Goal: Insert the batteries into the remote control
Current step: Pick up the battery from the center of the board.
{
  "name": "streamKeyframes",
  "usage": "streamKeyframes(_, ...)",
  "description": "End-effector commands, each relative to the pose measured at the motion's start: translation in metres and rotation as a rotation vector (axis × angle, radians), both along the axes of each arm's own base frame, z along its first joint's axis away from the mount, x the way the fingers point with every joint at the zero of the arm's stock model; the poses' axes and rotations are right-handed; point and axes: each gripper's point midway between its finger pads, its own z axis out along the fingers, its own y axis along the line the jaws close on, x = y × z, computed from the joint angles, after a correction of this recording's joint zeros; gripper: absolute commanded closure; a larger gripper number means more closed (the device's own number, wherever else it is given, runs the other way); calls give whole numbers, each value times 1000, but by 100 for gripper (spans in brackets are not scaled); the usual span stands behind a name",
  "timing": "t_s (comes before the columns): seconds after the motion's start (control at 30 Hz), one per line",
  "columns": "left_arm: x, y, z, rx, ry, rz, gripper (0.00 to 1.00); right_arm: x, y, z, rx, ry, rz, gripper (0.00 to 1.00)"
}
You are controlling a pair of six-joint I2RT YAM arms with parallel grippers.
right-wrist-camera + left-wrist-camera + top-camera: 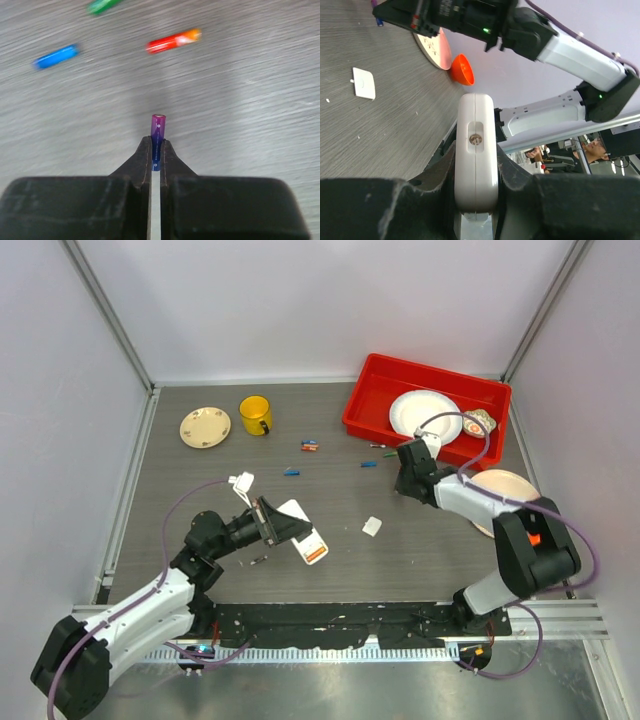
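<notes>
The cover plate lies off the remote control on top of the table, so my right gripper will next carry its purple-blue battery back past that plate to the bare table short of the remote control, then release it there.
My left gripper is shut on the remote control, white with a red end, and holds it tilted above the table at centre left. In the left wrist view the remote stands edge-on between the fingers. My right gripper is right of centre, shut on a purple-blue battery that sticks out past the fingertips. Loose batteries lie on the table: red-orange, blue, blue and green. The right wrist view shows blue, red-orange and green ones.
A small white cover plate lies right of the remote, also in the left wrist view. A red bin with a white plate stands at back right. A yellow mug and saucer stand back left. A plate lies at right.
</notes>
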Motion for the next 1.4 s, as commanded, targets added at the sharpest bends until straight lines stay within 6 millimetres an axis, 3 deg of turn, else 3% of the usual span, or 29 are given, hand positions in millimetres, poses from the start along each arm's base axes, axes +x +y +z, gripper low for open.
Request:
streamKeyframes(0.0,5,4,3,15,-52,40,100,-17,65,51,137,-132,147,99)
streamKeyframes(0.13,12,9,-4,19,-42,96,100,-59,109,37,219,-82,204,99)
streamKeyframes(0.23,18,13,-8,22,-33,144,100,-76,136,29,240,-72,229,99)
streamKeyframes(0.47,10,14,-5,26,-69,110,100,-77,166,18,215,-53,319,99)
streamKeyframes(0.57,-1,12,-2,16,-90,59,100,-77,170,19,202,-66,375,99)
streamKeyframes(0.7,-23,13,19,-58,-207,-17,100,-79,163,19,164,-97,418,99)
streamKeyframes(0.93,-48,9,29,-89,-316,-84,100,-83,164,19,151,-108,493,99)
streamKeyframes(1.1,-48,11,28,-96,-285,-72,100,-81,169,22,93,-83,573,99)
streamKeyframes(1.2,-46,12,26,-77,-271,-55,100,-72,175,35,43,-94,629,99)
streamKeyframes(1.23,-42,13,26,-67,-265,-36,100,-73,170,28,-1,-62,641,99)
streamKeyframes(1.3,-39,13,17,-12,-248,-25,100,-69,180,34,-29,-62,720,99)
streamKeyframes(1.37,-39,14,13,0,-242,-24,100,-70,175,16,-134,-3,807,99)
